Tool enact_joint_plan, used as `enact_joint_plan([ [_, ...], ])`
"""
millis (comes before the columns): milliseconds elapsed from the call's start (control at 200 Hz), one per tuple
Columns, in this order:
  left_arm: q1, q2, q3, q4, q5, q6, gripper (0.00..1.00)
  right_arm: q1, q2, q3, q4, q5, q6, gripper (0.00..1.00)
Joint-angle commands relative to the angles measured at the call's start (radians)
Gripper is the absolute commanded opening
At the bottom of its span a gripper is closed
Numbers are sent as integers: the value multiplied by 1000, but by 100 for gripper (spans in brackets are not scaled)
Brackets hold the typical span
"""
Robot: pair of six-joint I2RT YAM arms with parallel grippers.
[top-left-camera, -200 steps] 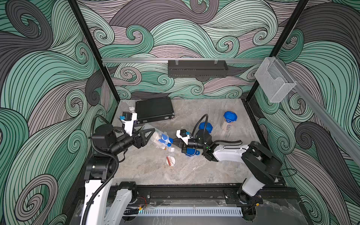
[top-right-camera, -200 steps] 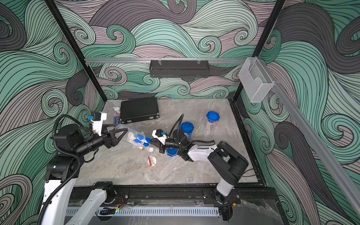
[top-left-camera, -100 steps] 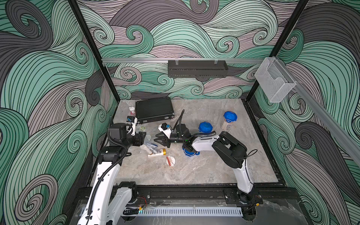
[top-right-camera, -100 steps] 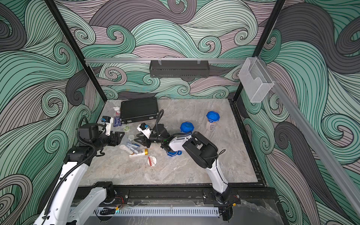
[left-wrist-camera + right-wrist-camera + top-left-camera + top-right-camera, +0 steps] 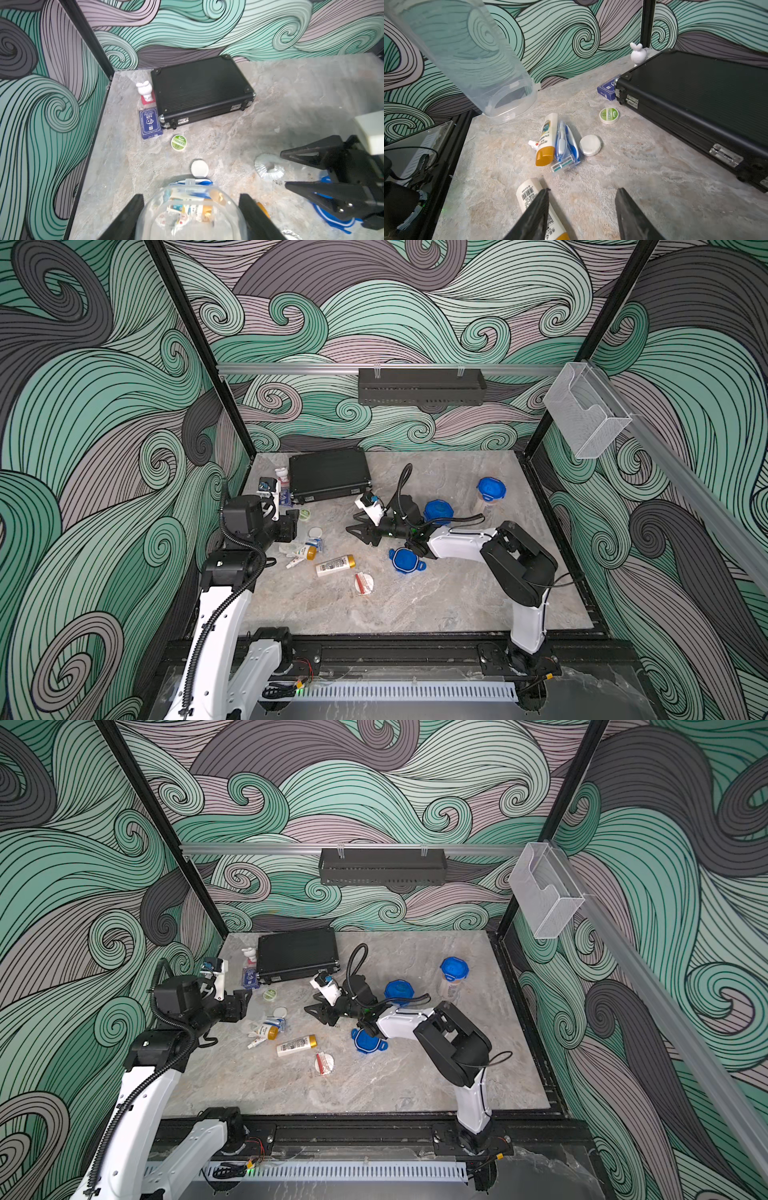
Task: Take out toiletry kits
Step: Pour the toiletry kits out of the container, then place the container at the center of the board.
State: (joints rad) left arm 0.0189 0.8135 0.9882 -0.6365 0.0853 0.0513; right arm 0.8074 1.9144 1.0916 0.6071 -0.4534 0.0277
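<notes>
I will next use my left gripper to move the clear plastic jar (image 5: 471,58), which looks empty, past the round white packet, lower it onto the bare tabletop there and release it.
My left gripper (image 5: 191,203) is shut on a clear plastic jar (image 5: 471,58), which is tilted mouth-down over the table's left side and looks empty in the right wrist view. The toiletry kits lie loose below it: a white bottle with an orange cap (image 5: 545,137), a blue-wrapped razor and toothbrush (image 5: 566,145), a round white packet (image 5: 590,145) and a small toothpaste tube (image 5: 293,562). A second white bottle (image 5: 335,565) lies nearer the front, beside a round packet with red print (image 5: 363,582). My right gripper (image 5: 582,193) hangs open just over that second bottle and holds nothing.
The black ribbed case (image 5: 328,475) lies at the back left, with a blue card box (image 5: 150,123) and a white rabbit figure (image 5: 145,91) beside it. A green-labelled round tin (image 5: 178,142) sits near the case. A loose blue lid (image 5: 405,561) and two blue-lidded jars (image 5: 438,512) (image 5: 491,489) stand to the right.
The toiletries have spilled from the jar onto the table. My left arm drew back toward the left wall with the jar. My right gripper went from shut to open.
</notes>
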Motion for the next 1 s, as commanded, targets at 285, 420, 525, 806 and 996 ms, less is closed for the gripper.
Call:
enact_joint_plan([
  [285,6,-108,43,1,354,-63,5,-8,-302,-182,-36,75,-14,58],
  [420,6,-140,-18,67,514,-123,4,-8,-472,-272,-94,119,-25,60],
  [525,5,-147,-101,148,673,-166,4,-10,-628,-347,-177,179,-60,62],
  [806,-13,15,-243,167,718,-200,4,-42,-1012,-542,-415,344,-79,72],
  [996,-56,139,-243,100,585,-176,1,-46,-1128,-648,-395,427,-51,79],
])
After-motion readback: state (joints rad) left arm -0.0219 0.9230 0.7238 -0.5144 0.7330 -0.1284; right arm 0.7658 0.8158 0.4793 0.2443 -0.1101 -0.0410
